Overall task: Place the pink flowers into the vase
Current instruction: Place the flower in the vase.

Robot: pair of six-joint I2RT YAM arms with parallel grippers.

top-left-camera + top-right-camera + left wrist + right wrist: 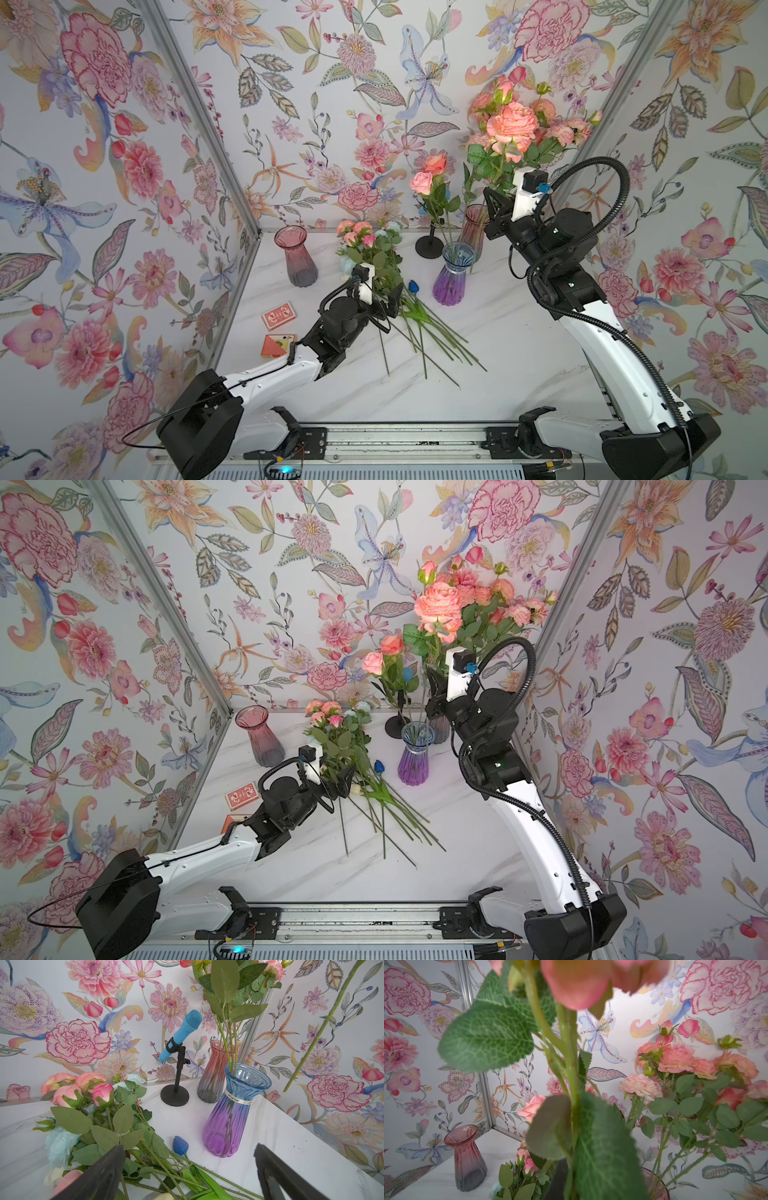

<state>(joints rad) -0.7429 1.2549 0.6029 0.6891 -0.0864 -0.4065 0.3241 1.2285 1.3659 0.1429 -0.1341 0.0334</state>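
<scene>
The lower end of the stem still hangs outside the vase, so next I need to move my right gripper down and over the blue-purple vase's opening (458,254) to let go of the stem.
Several pink flowers (360,236) (328,712) (83,1088) lie in a pile on the marble table, and my left gripper (384,297) (336,779) (189,1148) stands open over their stems. Raised at the back right, my right gripper (494,208) (434,688) (566,1184) is shut on the stem (569,1064) of a big salmon rose (511,122) (438,604). The stem's lower end (291,1082) hangs free. Behind that gripper, a pink vase (473,232) (214,1072) holds several pink flowers (679,1061). A blue-purple vase (453,274) (413,754) (232,1115) holds two pink roses (428,174).
An empty pink-grey vase (299,257) (259,737) (469,1157) stands at the back left. A blue microphone (182,1034) on a black stand (430,247) stands behind the vases. A blue tulip (412,286) and pale blooms (58,1145) lie in the pile. Playing cards (279,316) lie left.
</scene>
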